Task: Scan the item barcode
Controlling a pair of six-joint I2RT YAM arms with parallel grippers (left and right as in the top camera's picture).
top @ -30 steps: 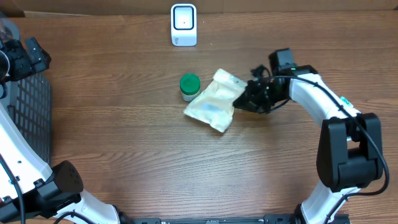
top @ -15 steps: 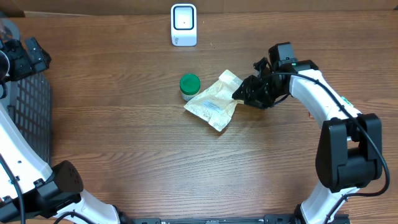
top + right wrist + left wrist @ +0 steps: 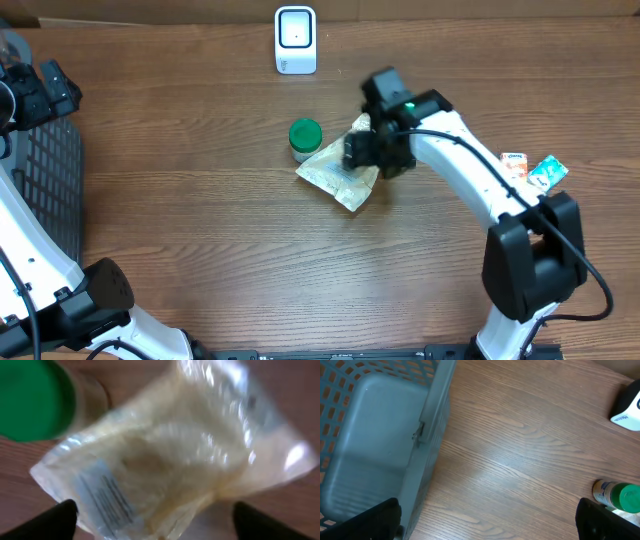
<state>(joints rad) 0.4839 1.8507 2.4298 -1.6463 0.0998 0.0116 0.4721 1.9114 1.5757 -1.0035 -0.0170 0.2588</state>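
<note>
My right gripper should next move down and to the left in the overhead view onto the bag's labelled end [image 3: 328, 183] [image 3: 106, 496], because that end is below my gripper on that side.
The item, an empty, pale plastic bag [image 3: 335, 178], lies flat on the table beside a green-lidded jar [image 3: 305, 136]. My right gripper [image 3: 368, 150] hovers open over the bag's right end, and the frames do not show whether it touches it. In the right wrist view the bag [image 3: 175, 455] fills the frame, with a printed label [image 3: 107, 495] at its lower left, between the spread fingertips of the right gripper [image 3: 157, 520]. The white scanner [image 3: 295, 40] stands at the far edge. My left gripper [image 3: 487, 520] is open over bare wood by the basket.
A grey mesh basket [image 3: 45, 190] sits at the left edge; the left wrist view shows the basket [image 3: 370, 435], the jar [image 3: 620, 497] and the scanner [image 3: 627, 407]. Two small packets [image 3: 515, 165] [image 3: 547, 172] lie at the right.
My right gripper let go of the bag's right edge, opened wide and swung left over the bag. The bag settled flat. The left arm stayed still.
</note>
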